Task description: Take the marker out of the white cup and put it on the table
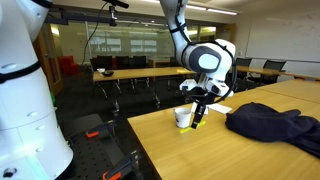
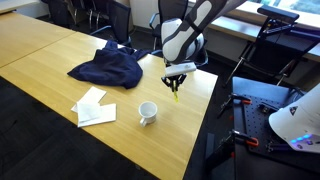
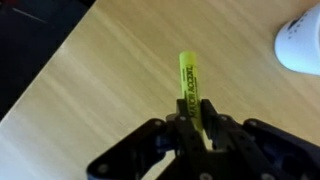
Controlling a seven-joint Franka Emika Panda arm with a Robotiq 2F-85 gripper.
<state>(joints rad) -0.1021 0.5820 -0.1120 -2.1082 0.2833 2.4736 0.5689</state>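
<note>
My gripper holds the marker in the air above the bare tabletop by the cup, so I need to lower my gripper to release the marker on that spot.
My gripper (image 3: 192,118) is shut on the yellow-green marker (image 3: 188,78), which sticks out from between the fingers over the light-wood table (image 3: 90,90). In both exterior views the gripper (image 1: 200,108) (image 2: 176,82) holds the marker (image 1: 197,120) (image 2: 175,87) level, just above the table near the edge. The white cup (image 1: 183,117) (image 2: 147,112) stands on the table beside the gripper, apart from it. Its rim shows at the upper right of the wrist view (image 3: 300,45).
A dark jacket (image 1: 275,125) (image 2: 108,68) lies crumpled on the table. Flat white papers (image 2: 93,107) lie near the cup. The table edge (image 2: 210,110) is close to the gripper. Long tables with black chairs (image 1: 130,72) stand behind.
</note>
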